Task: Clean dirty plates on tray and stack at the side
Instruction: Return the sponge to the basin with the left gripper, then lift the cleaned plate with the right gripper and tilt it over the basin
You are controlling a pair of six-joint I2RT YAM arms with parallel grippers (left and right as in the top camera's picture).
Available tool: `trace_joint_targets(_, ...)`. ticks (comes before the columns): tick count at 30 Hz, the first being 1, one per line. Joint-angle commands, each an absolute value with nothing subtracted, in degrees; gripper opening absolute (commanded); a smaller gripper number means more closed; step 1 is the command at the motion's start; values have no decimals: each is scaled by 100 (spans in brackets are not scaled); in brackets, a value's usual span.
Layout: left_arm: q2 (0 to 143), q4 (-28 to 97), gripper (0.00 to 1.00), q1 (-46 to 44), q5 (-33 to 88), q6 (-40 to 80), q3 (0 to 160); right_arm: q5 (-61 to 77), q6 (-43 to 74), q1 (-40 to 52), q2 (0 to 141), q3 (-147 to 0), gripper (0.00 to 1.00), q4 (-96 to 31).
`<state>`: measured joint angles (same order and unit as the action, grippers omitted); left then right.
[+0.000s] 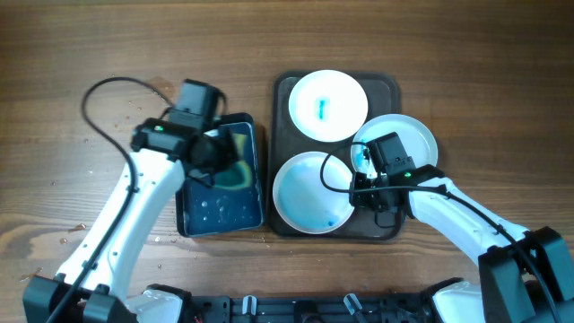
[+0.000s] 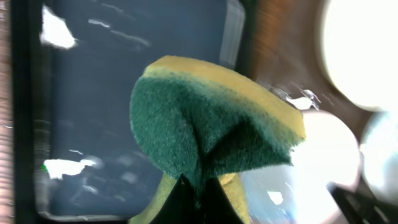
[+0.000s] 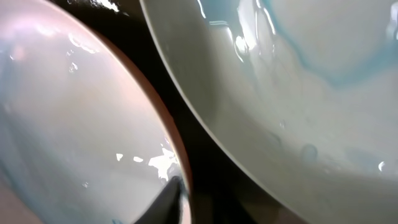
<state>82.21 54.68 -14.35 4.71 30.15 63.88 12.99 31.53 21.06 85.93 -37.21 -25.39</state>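
Note:
The front plate lifts and tips over the small blue tray in my right gripper next. It then goes down onto the brown tray's front for release, as blue tints it.
Three white plates lie on the dark brown tray. The far plate has a blue smear at its centre. The right plate has blue near its left side and also shows in the right wrist view. The front plate is tinted blue. My right gripper is slightly open at the front plate's right rim; the rim is between its fingertips. My left gripper is shut on a green and yellow sponge, held above the small blue tray.
The dark blue tray is wet, with droplets and glare, and lies just left of the brown tray. Water drops spot the wooden table at the left. Black cables run along both arms.

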Motion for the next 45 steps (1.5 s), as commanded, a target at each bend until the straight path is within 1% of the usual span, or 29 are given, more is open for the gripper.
trace_joint_targets(1, 8530, 5039, 4, -1083, 12, 2897, 5769, 967, 2998, 2095, 8678, -3695, 12, -2250)
trace_joint_targets(2, 8659, 4803, 4, -1037, 12, 2919, 5561, 1037, 2998, 2095, 8678, -3704, 4, -2244)
trace_joint_targets(5, 9017, 4532, 4, -1033, 56, 2912, 5358, 1190, 2995, 2095, 8635, -3868, 4, -2641)
trace_joint_targets(7, 8941, 4619, 24, -1031, 150, 2895, 5443, 980, 2974, 2095, 8401, -4195, 5, -3253)
trace_joint_targets(8, 8864, 4692, 31, -1031, 242, 2867, 5511, 982, 2864, 2095, 8278, -4316, 4, -3435)
trace_joint_targets(9, 8733, 4856, 41, -1022, 298, 2869, 5653, 982, 2683, 2095, 8086, -4536, 4, -3745)
trace_joint_targets(13, 7968, 5640, 67, -829, 314, 2869, 6331, 978, 2703, 2095, 7852, -5341, 4, -4775)
trace_joint_targets(15, 7500, 5872, 76, -561, 314, 2869, 6501, 1225, 2700, 2095, 7852, -5638, 4, -4923)
trace_joint_targets(17, 6923, 6073, 86, -95, 318, 2871, 6528, 1450, 2700, 2095, 7859, -6215, 4, -5186)
trace_joint_targets(18, 6731, 6132, 100, 82, 316, 2871, 6528, 1490, 2703, 2108, 7898, -6514, 4, -5323)
trace_joint_targets(21, 6204, 6285, 100, 602, 316, 2871, 6528, 1457, 2703, 2418, 8276, -7384, 4, -5627)
trace_joint_targets(22, 6042, 6320, 100, 753, 316, 2871, 6528, 1177, 2709, 2746, 8648, -7828, 4, -5669)
trace_joint_targets(24, 5857, 6329, 100, 893, 311, 2871, 6528, 486, 2891, 3277, 9201, -8232, 4, -5548)
trace_joint_targets(26, 5850, 6329, 100, 891, 314, 2871, 6528, -620, 3135, 3844, 9544, -8313, 5, -5190)
trace_joint_targets(28, 5892, 6329, 100, 891, 314, 2871, 6528, -1704, 3476, 4390, 9590, -8313, 4, -4925)
trace_joint_targets(33, 5935, 6329, 100, 891, 314, 2871, 6528, -4313, 3426, 5765, 9568, -8315, 4, -4530)
trace_joint_targets(36, 5935, 6329, 100, 891, 314, 2871, 6528, -5509, 3140, 6375, 9568, -8315, 4, -4517)
trace_joint_targets(39, 5935, 6329, 100, 891, 314, 2871, 6528, -6337, 3000, 6827, 9568, -8315, 5, -4469)
trace_joint_targets(41, 5935, 6329, 100, 891, 314, 2871, 6528, -6622, 2945, 6982, 9568, -8315, 5, -4388)
trace_joint_targets(45, 5935, 6329, 100, 891, 314, 2871, 6528, -6995, 2364, 7225, 9568, -8315, 4, -4108)
